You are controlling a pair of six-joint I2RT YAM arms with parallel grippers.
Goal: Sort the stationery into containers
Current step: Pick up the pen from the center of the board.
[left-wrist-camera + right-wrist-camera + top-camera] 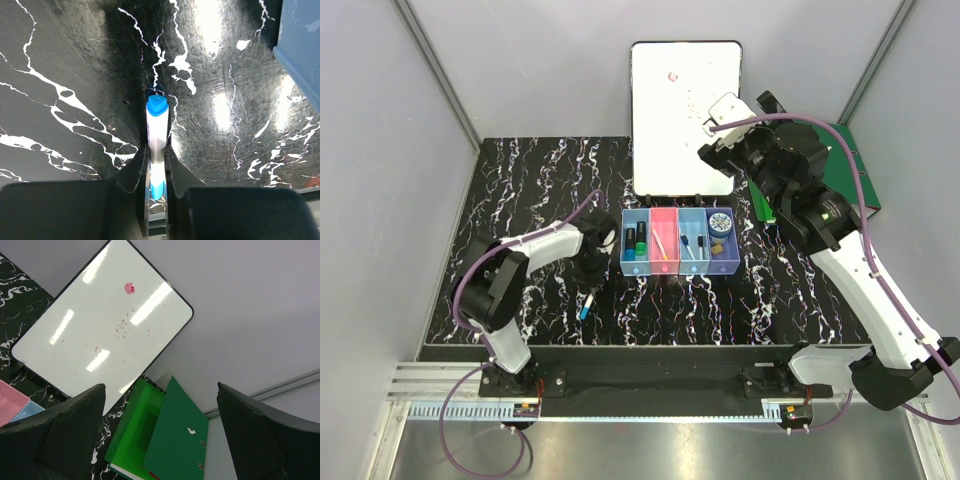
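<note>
Another slim pen is in the pink bin (667, 237). My left gripper should move up, outward and to the right in the top view, over the bin, to release.
My left gripper (589, 278) is shut on a slim white pen with blue ends (585, 305), left of the row of four bins (678, 262). In the left wrist view the pen (156, 132) sits squeezed between the fingers (131, 172), with its far blue cap low over the black table. The bins hold green-black and blue-black markers (636, 240), white pens (662, 246), a round blue tub (721, 223) and a tan block (718, 248). My right gripper (717, 128) is open and empty, raised over the white board; in its wrist view (160, 387) nothing is between the fingers.
A large white board (684, 115) lies at the back, also in the right wrist view (100, 325). A green binder (850, 175) lies at the back right, under my right arm, and shows in the right wrist view (172, 440). A light blue bin corner (300, 45) is near my left gripper.
</note>
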